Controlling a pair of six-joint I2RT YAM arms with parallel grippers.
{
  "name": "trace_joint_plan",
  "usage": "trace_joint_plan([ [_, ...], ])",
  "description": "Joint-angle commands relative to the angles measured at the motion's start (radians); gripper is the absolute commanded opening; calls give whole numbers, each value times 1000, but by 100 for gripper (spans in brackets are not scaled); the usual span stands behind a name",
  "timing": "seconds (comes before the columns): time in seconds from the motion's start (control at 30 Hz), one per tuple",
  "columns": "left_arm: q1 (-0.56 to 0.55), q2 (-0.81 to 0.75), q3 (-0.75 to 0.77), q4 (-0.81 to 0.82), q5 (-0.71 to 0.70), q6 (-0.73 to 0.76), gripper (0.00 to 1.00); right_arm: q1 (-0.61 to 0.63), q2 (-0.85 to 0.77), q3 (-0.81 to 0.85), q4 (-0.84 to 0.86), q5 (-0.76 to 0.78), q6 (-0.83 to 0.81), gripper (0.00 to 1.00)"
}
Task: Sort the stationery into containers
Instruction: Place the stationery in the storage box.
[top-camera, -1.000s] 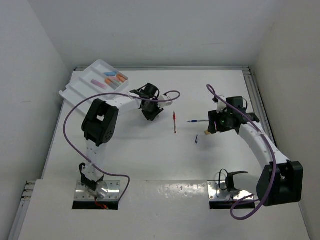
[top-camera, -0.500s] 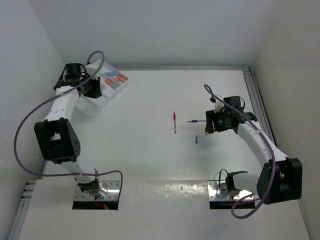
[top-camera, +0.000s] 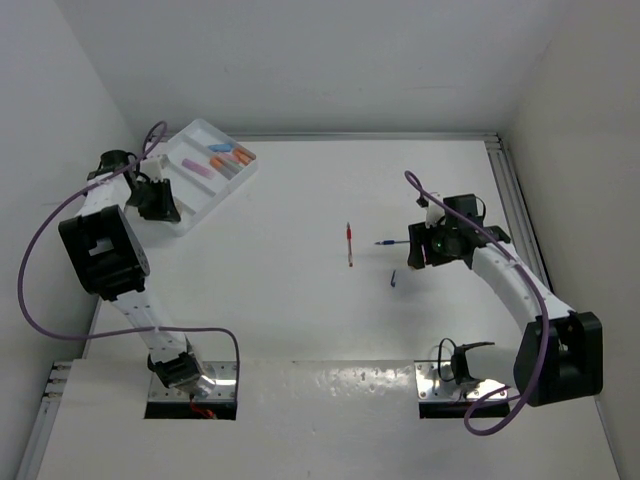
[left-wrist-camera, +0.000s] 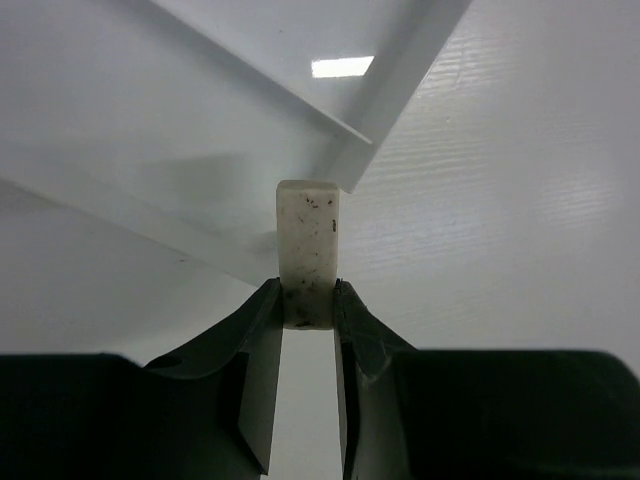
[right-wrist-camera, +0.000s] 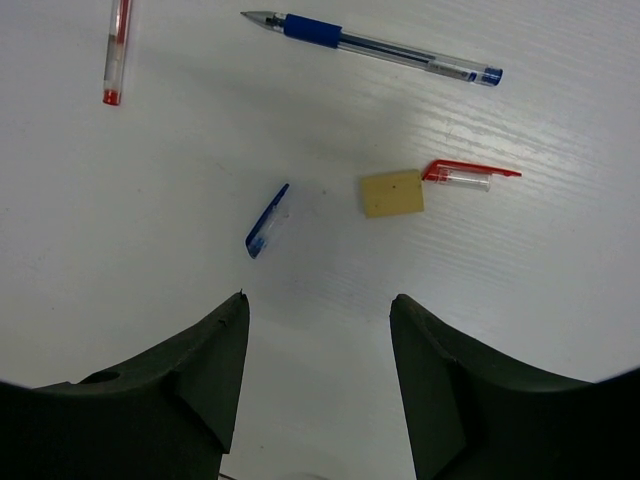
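My left gripper will next move down and outward over the tray's empty side section (left-wrist-camera: 222, 178) to release the eraser, because the speckled white eraser (left-wrist-camera: 307, 250) still hangs near the tray's rim.
The white divided tray (top-camera: 176, 216) stands at the far left and holds a pink marker (top-camera: 197, 167) and several orange and blue markers (top-camera: 230, 153). My left gripper (top-camera: 157, 197) is at the tray's near left side, shut on a small speckled white eraser (left-wrist-camera: 307, 250) just above the tray's edge (left-wrist-camera: 400, 90). My right gripper (top-camera: 425, 250) is open and empty above the table (right-wrist-camera: 318, 300). Beyond its fingertips lie a blue cap (right-wrist-camera: 267, 220), a beige eraser (right-wrist-camera: 392, 193), a red cap (right-wrist-camera: 470, 175), a blue pen (right-wrist-camera: 370, 45) and a red pen (right-wrist-camera: 117, 50).
In the top view the red pen (top-camera: 349, 244), blue pen (top-camera: 392, 242) and blue cap (top-camera: 393, 279) lie mid-table, left of my right gripper. White walls enclose the table on the left, back and right. A metal rail (top-camera: 510, 190) runs along the right edge.
My left arm swung from mid-table to the tray at far left, then shifted to its near left side. My right gripper edged slightly left.
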Motion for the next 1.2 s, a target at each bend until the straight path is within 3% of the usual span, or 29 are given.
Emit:
trace_joint_plan([
  [0.0, 10, 7, 50, 17, 7, -28, 3, 7, 0, -22, 33, -2, -9, 58],
  [0.5, 15, 116, 145, 68, -123, -75, 17, -4, 17, -44, 31, 12, -40, 58],
  [0.6, 17, 123, 164, 64, -134, -75, 35, -4, 21, -44, 28, 15, -38, 58],
  [0.63, 15, 123, 173, 65, -134, -72, 47, -5, 23, -45, 27, 16, -40, 58],
  [0.73, 9, 98, 175, 68, -125, -58, 63, -5, 23, -48, 25, 16, -49, 56],
  [0.87, -11, 36, 136, 95, -136, -31, 67, -5, 29, -38, 2, 35, -46, 45],
  [1.17, -85, -220, -86, 213, -106, -37, 68, 9, 40, -67, -7, 298, 276, 58],
])
